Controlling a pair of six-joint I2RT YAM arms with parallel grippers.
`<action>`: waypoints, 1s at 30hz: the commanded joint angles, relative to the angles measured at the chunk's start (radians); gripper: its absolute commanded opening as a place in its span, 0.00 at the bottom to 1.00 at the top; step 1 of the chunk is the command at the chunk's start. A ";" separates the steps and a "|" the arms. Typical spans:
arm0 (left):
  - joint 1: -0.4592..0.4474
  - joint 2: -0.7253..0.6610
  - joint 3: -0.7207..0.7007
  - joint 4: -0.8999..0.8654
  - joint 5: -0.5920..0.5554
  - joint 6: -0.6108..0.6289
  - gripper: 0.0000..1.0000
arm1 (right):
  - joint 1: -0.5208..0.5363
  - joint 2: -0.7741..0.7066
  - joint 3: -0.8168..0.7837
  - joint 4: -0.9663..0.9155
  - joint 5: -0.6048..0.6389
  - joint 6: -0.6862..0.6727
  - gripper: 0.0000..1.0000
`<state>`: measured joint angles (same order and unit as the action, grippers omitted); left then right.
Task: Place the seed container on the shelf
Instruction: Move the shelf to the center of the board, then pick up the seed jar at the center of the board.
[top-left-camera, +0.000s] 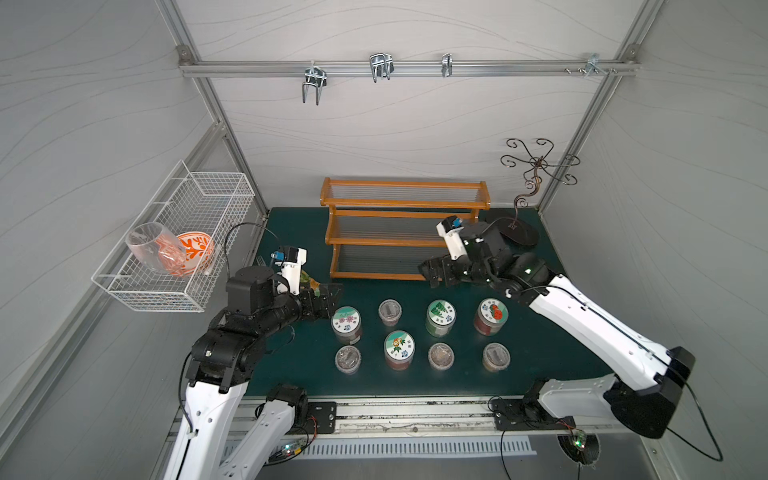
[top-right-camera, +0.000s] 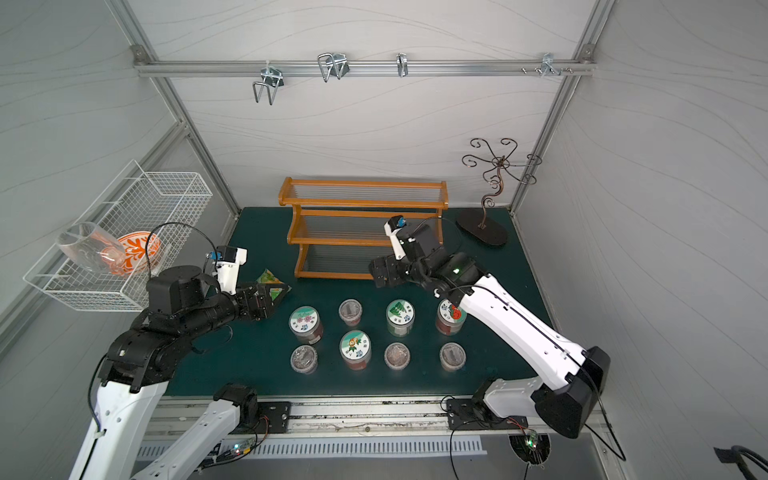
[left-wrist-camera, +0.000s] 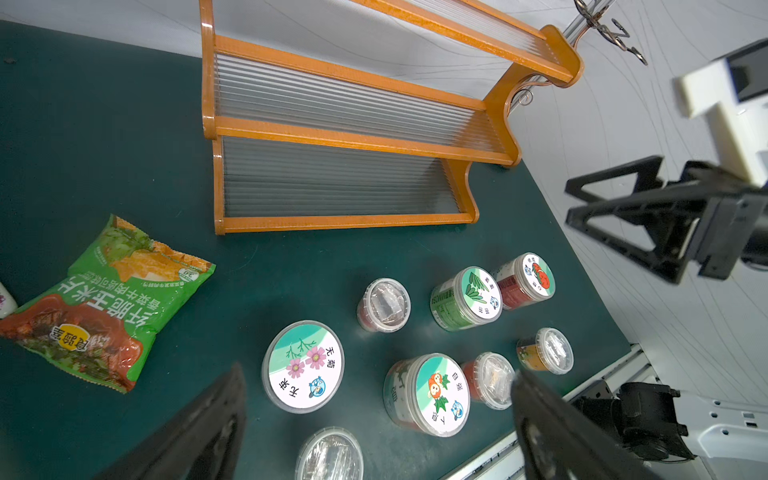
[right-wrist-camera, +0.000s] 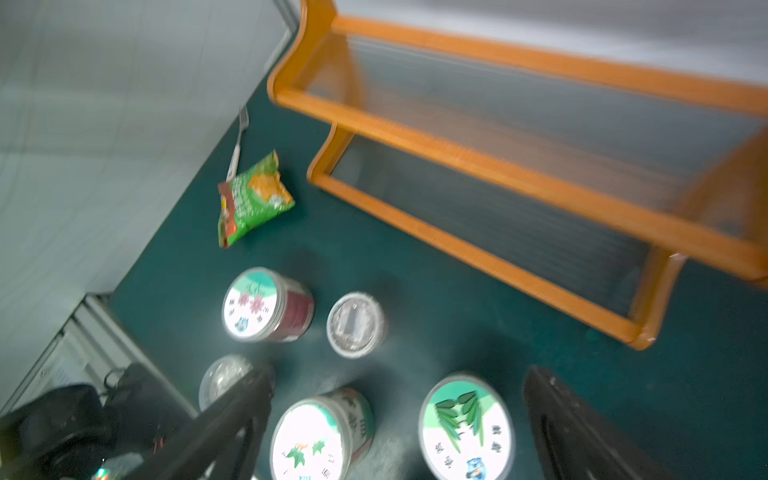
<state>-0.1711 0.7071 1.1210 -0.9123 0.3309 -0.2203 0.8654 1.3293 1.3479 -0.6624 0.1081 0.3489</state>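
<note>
My right gripper needs to move down and across next, from the leaf jar (right-wrist-camera: 465, 428) onto the far row's clear-lid tub (right-wrist-camera: 355, 325), because the tub stands below the gripper, toward the flower jar.
Several seed containers stand in two rows on the green mat: tall jars with picture lids, such as the pink-flower one (top-left-camera: 346, 320) and the green-leaf one (top-left-camera: 441, 312), and small clear-lid tubs (top-left-camera: 390, 311). Behind them the orange-brown stepped shelf (top-left-camera: 403, 203) (left-wrist-camera: 345, 129) has bare tiers. My right gripper (top-left-camera: 430, 272) (right-wrist-camera: 401, 374) hovers open and empty at the shelf's lower right front corner, above the leaf jar (right-wrist-camera: 465, 428). At the left, my left gripper (top-left-camera: 328, 297) (left-wrist-camera: 378, 374) is open and empty, beside the flower jar (left-wrist-camera: 303, 365).
A green snack bag (left-wrist-camera: 104, 303) and a fork (right-wrist-camera: 239, 141) lie left of the shelf. A white wire basket (top-left-camera: 174, 241) on the left wall holds a glass and a bowl. A dark metal stand (top-left-camera: 519, 232) rises at the back right. Hooks hang on the rear rail.
</note>
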 joint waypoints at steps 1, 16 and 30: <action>0.001 -0.018 -0.006 0.013 -0.016 0.007 1.00 | 0.082 0.073 -0.034 0.049 0.040 0.082 0.99; 0.000 -0.051 -0.043 0.005 -0.026 0.018 1.00 | 0.225 0.435 0.012 0.089 0.087 0.150 0.99; 0.000 -0.056 -0.054 0.001 -0.032 0.023 1.00 | 0.225 0.586 0.115 0.032 0.137 0.171 0.95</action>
<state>-0.1711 0.6621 1.0641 -0.9379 0.3065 -0.2127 1.0870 1.8938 1.4410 -0.5888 0.2173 0.5064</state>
